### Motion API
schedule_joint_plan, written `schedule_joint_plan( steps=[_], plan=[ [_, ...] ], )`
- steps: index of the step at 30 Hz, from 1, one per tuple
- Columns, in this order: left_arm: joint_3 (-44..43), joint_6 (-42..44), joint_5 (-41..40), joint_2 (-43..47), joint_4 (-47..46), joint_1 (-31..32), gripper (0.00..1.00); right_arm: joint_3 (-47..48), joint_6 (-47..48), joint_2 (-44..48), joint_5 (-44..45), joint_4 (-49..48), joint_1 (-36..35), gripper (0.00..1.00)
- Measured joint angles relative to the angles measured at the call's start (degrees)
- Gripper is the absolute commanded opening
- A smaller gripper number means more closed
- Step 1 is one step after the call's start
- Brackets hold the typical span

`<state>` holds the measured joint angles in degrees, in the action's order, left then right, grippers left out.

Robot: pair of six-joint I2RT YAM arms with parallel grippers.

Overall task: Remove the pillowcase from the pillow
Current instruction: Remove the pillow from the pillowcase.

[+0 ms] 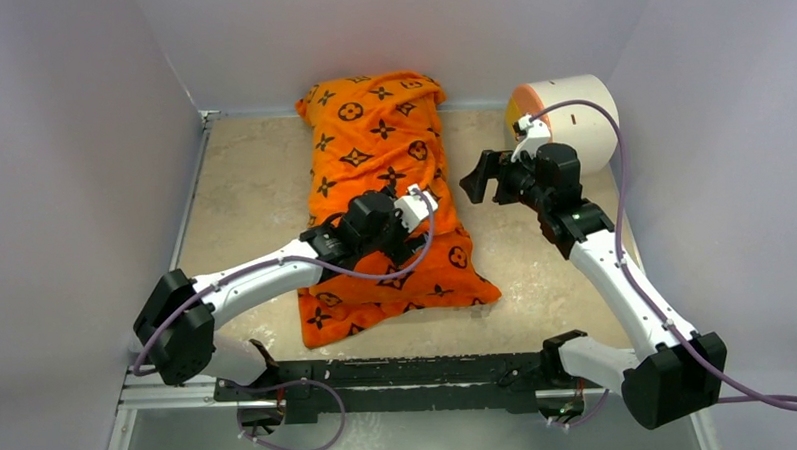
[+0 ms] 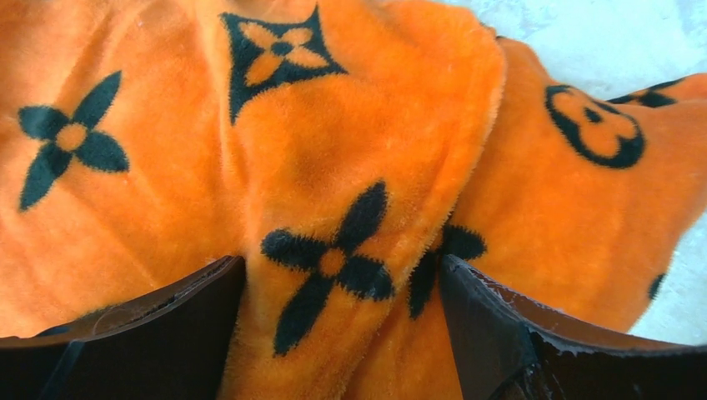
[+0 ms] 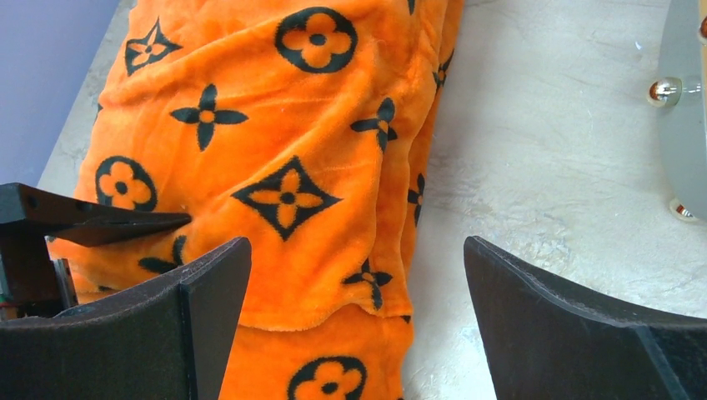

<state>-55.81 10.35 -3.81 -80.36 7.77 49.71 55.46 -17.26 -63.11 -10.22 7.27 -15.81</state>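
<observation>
My left gripper should next push its near finger outward and up beneath the free edge of the overlapping pillowcase hem and close, since the hem lies just outward.
The orange pillowcase with black flower motifs lies lengthwise in the middle of the table, plump at the far end and flat at the near end. The pillow is hidden inside it. My left gripper is down on the pillowcase's near half. In the left wrist view my left gripper is open, with a raised fold of the fabric between its fingers. My right gripper is open and empty, just right of the pillowcase's middle. In the right wrist view my right gripper spans the pillowcase's right edge and bare table.
A white cylinder with an orange face lies at the back right, just behind my right wrist. Grey walls close in the left, back and right sides. The beige tabletop shows on both sides of the pillowcase.
</observation>
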Motion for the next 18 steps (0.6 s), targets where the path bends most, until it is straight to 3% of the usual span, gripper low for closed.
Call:
schedule_joint_plan(
  steps=[18],
  plan=[
    [1.84,13.18,-24.55,-2.38,-17.64,1.05,0.86,-1.25,0.79,-0.57,-2.36,-1.73,0.0,0.99]
  ],
)
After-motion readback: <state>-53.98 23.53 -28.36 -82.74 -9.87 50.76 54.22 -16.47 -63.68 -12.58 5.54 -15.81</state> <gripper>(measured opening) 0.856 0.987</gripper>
